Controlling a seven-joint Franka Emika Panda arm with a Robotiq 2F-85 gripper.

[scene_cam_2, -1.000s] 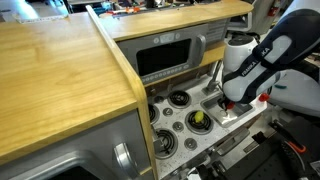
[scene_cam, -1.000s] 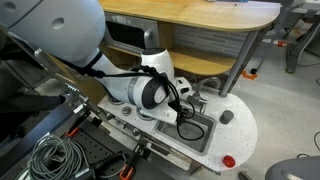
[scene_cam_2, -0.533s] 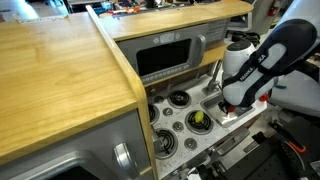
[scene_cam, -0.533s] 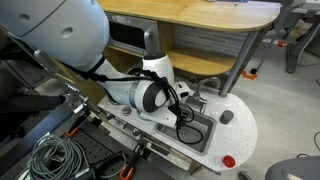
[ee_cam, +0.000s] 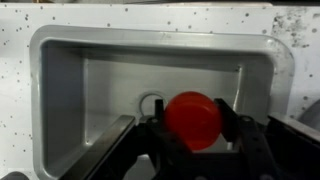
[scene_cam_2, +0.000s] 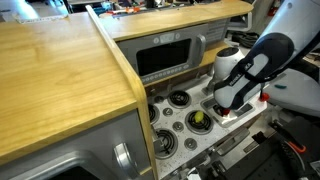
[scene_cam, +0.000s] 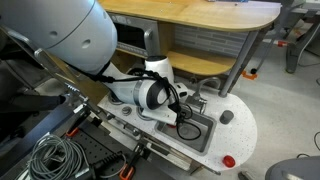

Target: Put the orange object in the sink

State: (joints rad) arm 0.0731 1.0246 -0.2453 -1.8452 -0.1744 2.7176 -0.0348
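Observation:
I will next lower my gripper down into the sink (scene_cam: 200,133) beside the round drain and let go of the red object, because the sink's bottom is below my gripper.
The orange object (ee_cam: 193,115), a round orange-red ball-like thing, sits between my gripper's (ee_cam: 193,124) two black fingers (ee_cam: 228,118), which are shut on it. In the wrist view it hangs above the floor of the silver-grey sink (ee_cam: 60,90), next to the round drain (ee_cam: 149,103). In both exterior views my wrist (scene_cam: 155,93) (scene_cam_2: 232,82) stands over the sink (scene_cam: 200,133) of the toy kitchen and the object shows beneath the gripper.
Round black burners (scene_cam_2: 180,98) lie beside the sink, one bearing a yellow-green thing (scene_cam_2: 200,119). A grey knob (scene_cam: 226,117) and a red thing (scene_cam: 229,160) sit on the white speckled counter. A wooden tabletop (scene_cam_2: 50,80) stands close by. Cables (scene_cam: 50,155) lie below.
My wrist has shifted a little sideways and lower over the sink, with the orange object still held. Nothing else has moved.

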